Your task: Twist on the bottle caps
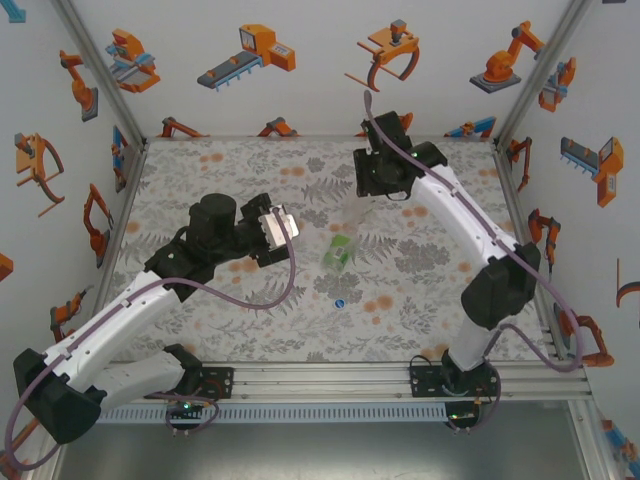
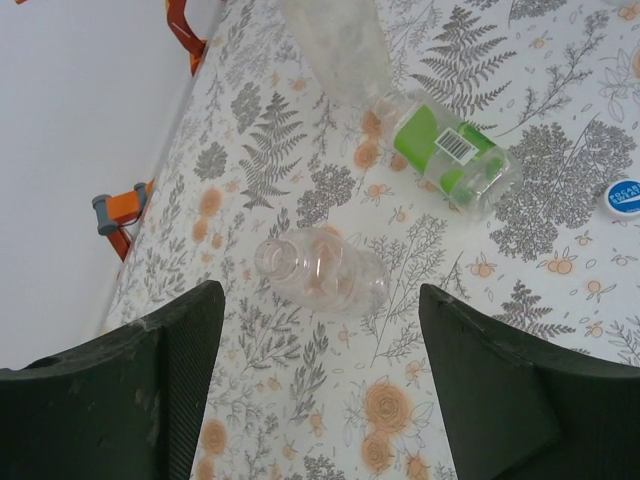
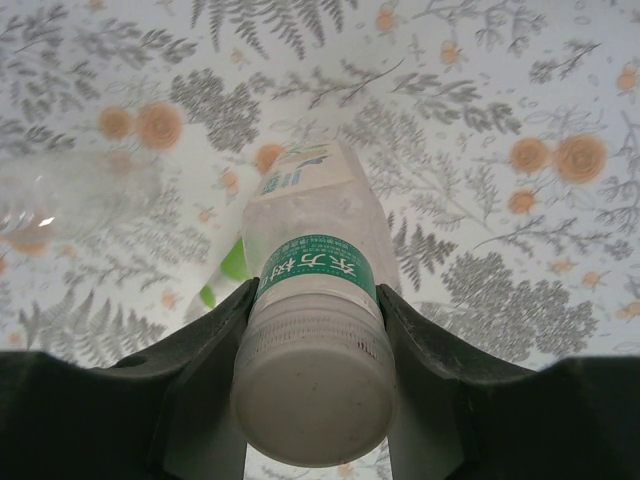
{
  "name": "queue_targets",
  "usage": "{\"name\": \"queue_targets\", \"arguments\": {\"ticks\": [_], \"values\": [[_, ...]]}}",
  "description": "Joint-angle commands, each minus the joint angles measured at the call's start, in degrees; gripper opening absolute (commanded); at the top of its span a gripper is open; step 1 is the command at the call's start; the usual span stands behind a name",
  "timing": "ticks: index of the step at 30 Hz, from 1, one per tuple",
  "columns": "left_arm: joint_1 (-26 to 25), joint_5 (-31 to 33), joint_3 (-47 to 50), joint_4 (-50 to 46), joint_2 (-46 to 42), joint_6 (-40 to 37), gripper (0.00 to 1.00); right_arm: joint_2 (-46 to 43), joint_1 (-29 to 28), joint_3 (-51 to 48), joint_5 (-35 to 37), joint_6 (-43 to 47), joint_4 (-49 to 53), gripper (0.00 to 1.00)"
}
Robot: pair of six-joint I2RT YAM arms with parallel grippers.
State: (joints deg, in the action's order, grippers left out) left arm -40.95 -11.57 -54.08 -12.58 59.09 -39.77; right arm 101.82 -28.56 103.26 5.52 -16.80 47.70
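Next, my right gripper moves down and sideways onto bare tablecloth beyond the green-labelled bottle and releases. The white cap (image 3: pixel 314 400) already sits on the clear bottle's neck.
My right gripper (image 3: pixel 316 295) is shut on the neck of a clear bottle (image 3: pixel 312 215) with a green band, just below its white cap (image 3: pixel 314 400), which sits on the neck. My left gripper (image 2: pixel 320 325) hangs open with nothing between its fingers. Just beyond its tips an uncapped colourless bottle (image 2: pixel 322 271) lies on its side. Farther off lies a green-labelled bottle (image 2: pixel 450 152), and a blue cap (image 2: pixel 623 197) rests flat at the right edge. From above, the left gripper (image 1: pixel 283 228) is left of the green bottle (image 1: pixel 338 252), the right gripper (image 1: pixel 373 192) behind it, and the blue cap (image 1: pixel 340 302) nearer the arms.
The floral tablecloth (image 1: pixel 250 330) covers the table. White walls printed with orange robot pictures close it in on the left, back and right (image 1: pixel 300 70). An aluminium rail (image 1: pixel 320 378) runs along the near edge between the arm bases.
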Motion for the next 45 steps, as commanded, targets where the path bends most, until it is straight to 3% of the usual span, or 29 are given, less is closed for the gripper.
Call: {"name": "queue_targets", "arguments": {"ticks": [1,10,21,25,29,38,45], "values": [[0.02,0.53,0.45,1.24,-0.99,0.85,0.73,5.18,2.58,6.61,0.99,2.92,4.76,0.28],[-0.10,0.35,0.56,1.33,-0.86,0.83,0.73,15.55,7.57,15.84,1.48,5.07,8.26,0.28],[-0.04,0.00,0.64,1.48,-0.91,0.79,0.73,18.91,9.47,16.46,1.44,5.18,8.72,0.36],[-0.03,-0.41,0.67,1.54,-0.89,0.92,0.73,18.93,9.51,16.73,1.49,4.93,8.89,0.49],[-0.05,-0.45,0.65,1.54,-0.87,1.09,0.73,18.88,9.52,18.54,2.20,4.95,9.74,0.55],[-0.08,-0.11,0.91,2.23,-1.08,1.44,0.73,16.10,9.44,23.73,3.31,4.90,13.72,0.57],[0.04,0.32,0.87,2.52,-1.16,1.80,0.73,8.67,9.18,19.24,-0.26,-1.85,12.61,0.59]]}}
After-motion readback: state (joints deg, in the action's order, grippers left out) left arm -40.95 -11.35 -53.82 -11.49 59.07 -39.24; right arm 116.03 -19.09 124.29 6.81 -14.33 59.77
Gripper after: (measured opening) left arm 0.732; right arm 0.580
